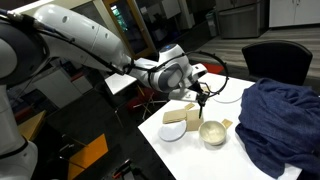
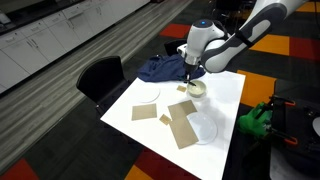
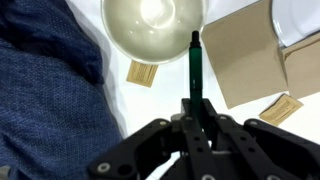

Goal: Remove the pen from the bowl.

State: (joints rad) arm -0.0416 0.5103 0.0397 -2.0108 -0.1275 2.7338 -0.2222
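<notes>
My gripper is above the brown cardboard's edge, so next it should move clear of the bowl and down to let go of the green pen over that edge.
My gripper [image 3: 194, 108] is shut on the green pen [image 3: 194, 65] and holds it upright above the table. In the wrist view the pen's tip points at the rim of the cream bowl [image 3: 150, 25], which looks empty. In an exterior view the gripper [image 1: 203, 97] hangs just above and left of the bowl [image 1: 212, 132], with the pen [image 1: 204, 103] a thin dark line below the fingers. In the other exterior view the gripper [image 2: 190, 72] hovers over the bowl [image 2: 196, 88]; the pen shows there as a small dark stick below the fingers.
A blue cloth [image 1: 282, 120] lies bunched beside the bowl, also in the wrist view [image 3: 45, 90]. Brown cardboard pieces [image 3: 250, 55] and small tan tags [image 3: 144, 74] lie on the white table [image 2: 225, 100]. Flat white plates [image 2: 203, 128] [image 2: 148, 95] and a black chair [image 2: 100, 75] are nearby.
</notes>
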